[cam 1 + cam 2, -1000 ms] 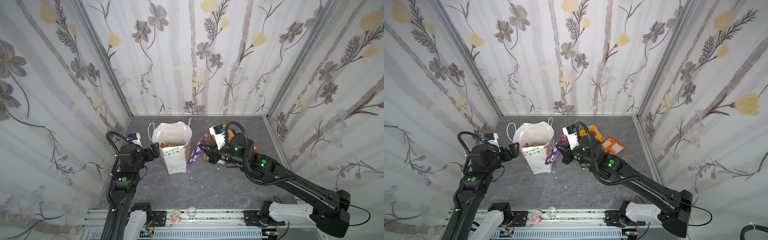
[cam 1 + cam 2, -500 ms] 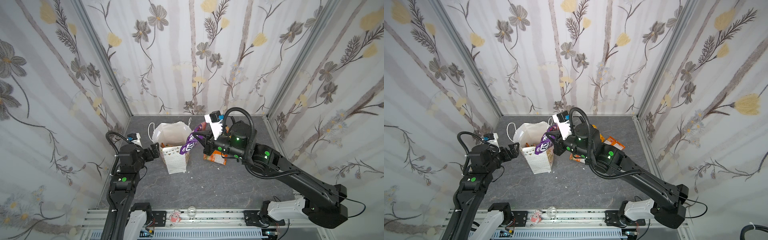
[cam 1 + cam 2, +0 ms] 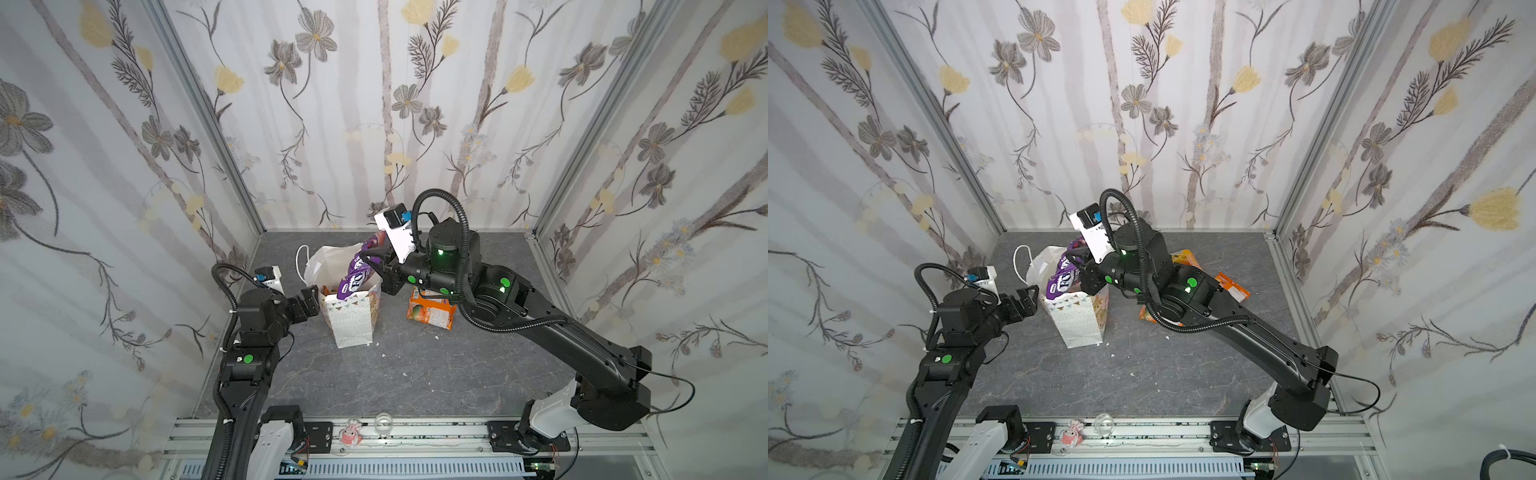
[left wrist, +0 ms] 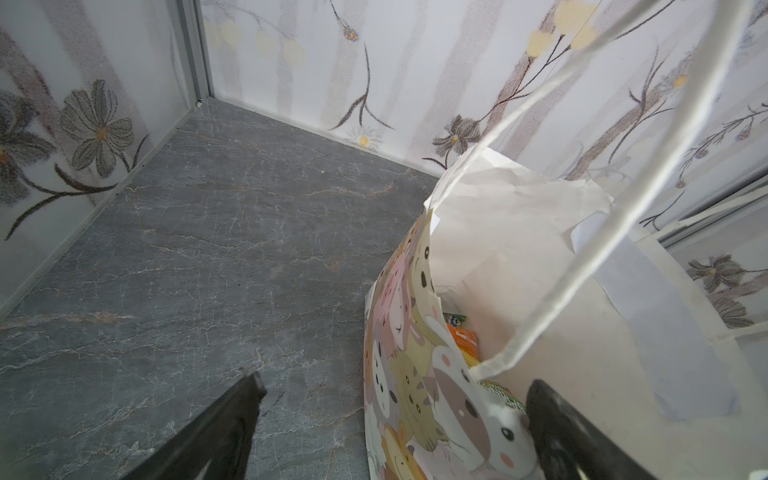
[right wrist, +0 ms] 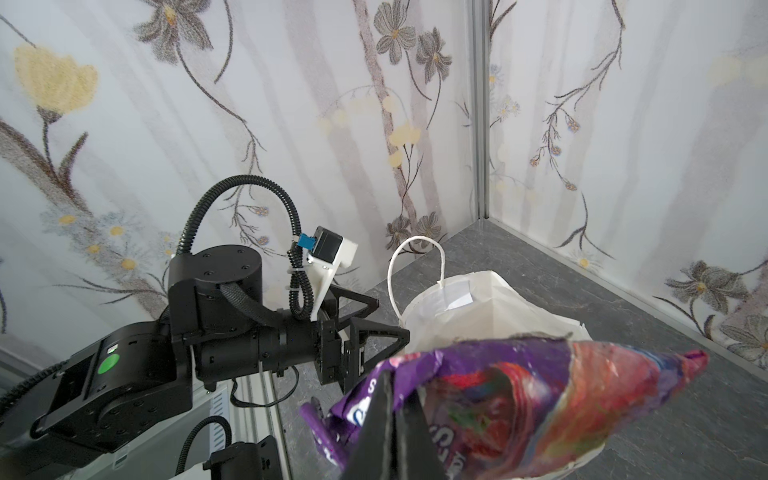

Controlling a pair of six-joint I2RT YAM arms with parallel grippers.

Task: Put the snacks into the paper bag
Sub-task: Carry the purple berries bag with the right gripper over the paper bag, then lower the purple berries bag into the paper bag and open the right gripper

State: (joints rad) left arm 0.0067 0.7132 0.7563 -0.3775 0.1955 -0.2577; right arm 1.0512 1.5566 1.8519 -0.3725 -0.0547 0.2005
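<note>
The bag's opening (image 3: pixel 330 264) (image 5: pixel 480 320) is below my right gripper toward the cord handle, so my right gripper should move that way next and go down to release the purple packet.
The white paper bag (image 3: pixel 353 322) (image 3: pixel 1077 322) stands upright left of centre, mouth open. My right gripper (image 3: pixel 370 259) (image 3: pixel 1076 255) (image 5: pixel 390 386) is shut on a crinkly purple snack packet (image 3: pixel 352 279) (image 3: pixel 1062 281) (image 5: pixel 519 395), which hangs over the bag's mouth with its lower end at the rim. My left gripper (image 3: pixel 312 297) (image 3: pixel 1027 296) (image 4: pixel 390 390) is open beside the bag's cartoon-printed side wall (image 4: pixel 415 374), both fingers outside. Orange (image 4: pixel 465 338) and green (image 4: pixel 455 320) packets lie inside the bag. More orange packets (image 3: pixel 430 313) (image 3: pixel 1233 286) lie on the floor under the right arm.
Flowered walls close in the grey floor on three sides. The bag's cord handle (image 5: pixel 415 266) sticks up on its left side. A small pink figure (image 3: pixel 349 434) and a clear ball (image 3: pixel 384 424) sit on the front rail. White crumbs dot the floor near the bag.
My right gripper has raised the purple packet higher from beside the bag and carried it left, over the bag's mouth. The left arm has not moved.
</note>
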